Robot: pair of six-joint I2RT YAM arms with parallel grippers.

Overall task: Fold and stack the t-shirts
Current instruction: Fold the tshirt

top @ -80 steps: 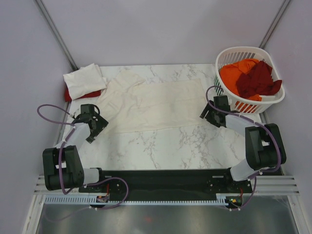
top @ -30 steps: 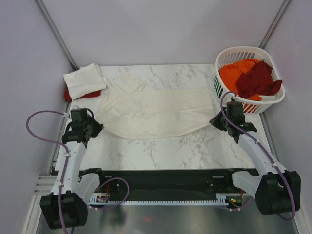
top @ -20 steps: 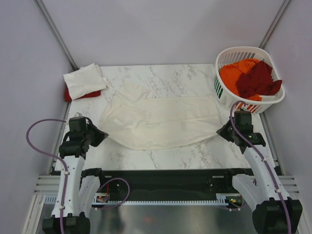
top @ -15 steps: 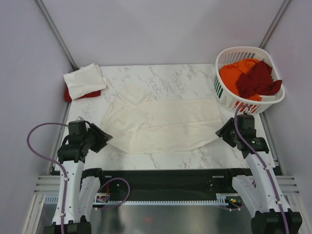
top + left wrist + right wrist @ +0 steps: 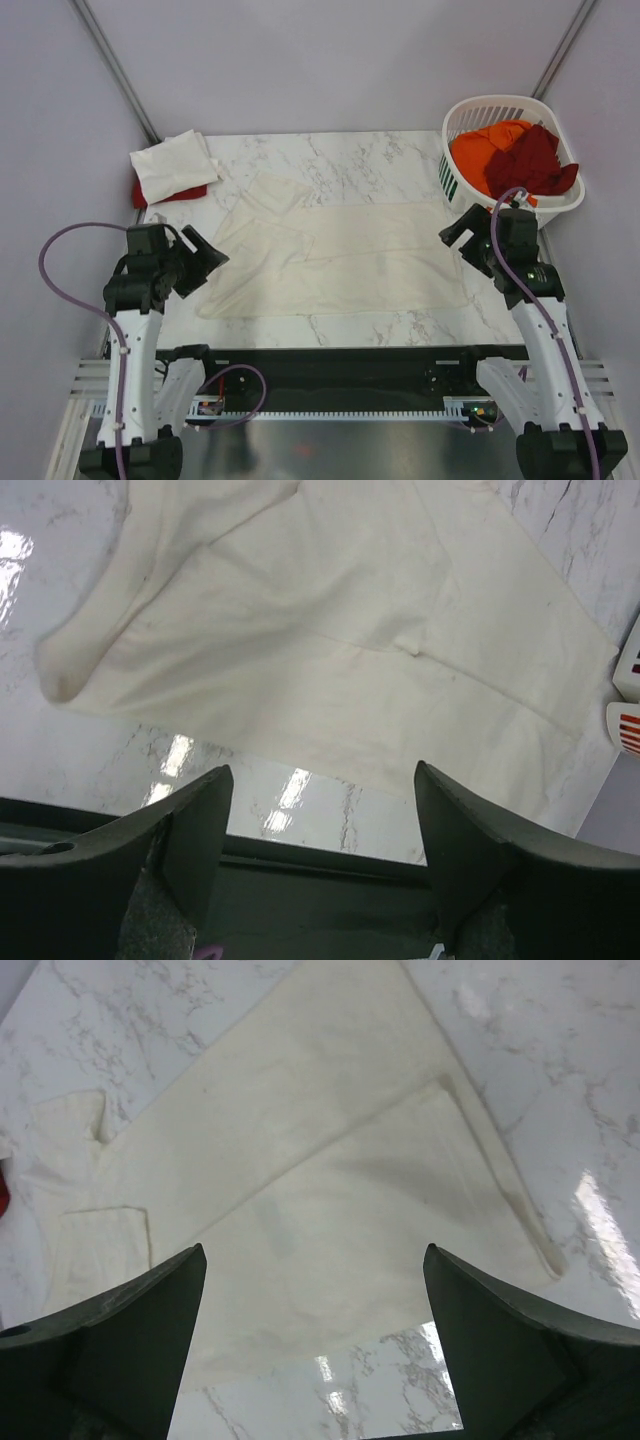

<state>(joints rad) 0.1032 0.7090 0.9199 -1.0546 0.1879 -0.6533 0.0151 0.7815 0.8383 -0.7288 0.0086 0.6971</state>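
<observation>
The cream t-shirt's sleeve sticks out past its far edge. My left gripper moves outward and down onto that sleeve's corner by the white shirt next.
A cream t-shirt (image 5: 330,258) lies folded in half lengthwise on the marble table, its near edge close to the table's front edge. It shows in the left wrist view (image 5: 340,630) and the right wrist view (image 5: 300,1190). My left gripper (image 5: 205,258) is open and empty, raised at the shirt's left end. My right gripper (image 5: 455,238) is open and empty, raised at the shirt's right end. A folded white shirt (image 5: 172,163) lies on a red one (image 5: 190,192) at the far left corner.
A white laundry basket (image 5: 512,162) at the far right holds orange (image 5: 478,152) and dark red (image 5: 530,160) shirts. Its rim shows at the right edge of the left wrist view (image 5: 628,695). The black base rail (image 5: 330,365) runs along the near edge.
Both grippers pulled the cream shirt toward the near edge, let go of it and rose. The shirt now lies flat, folded, closer to the front.
</observation>
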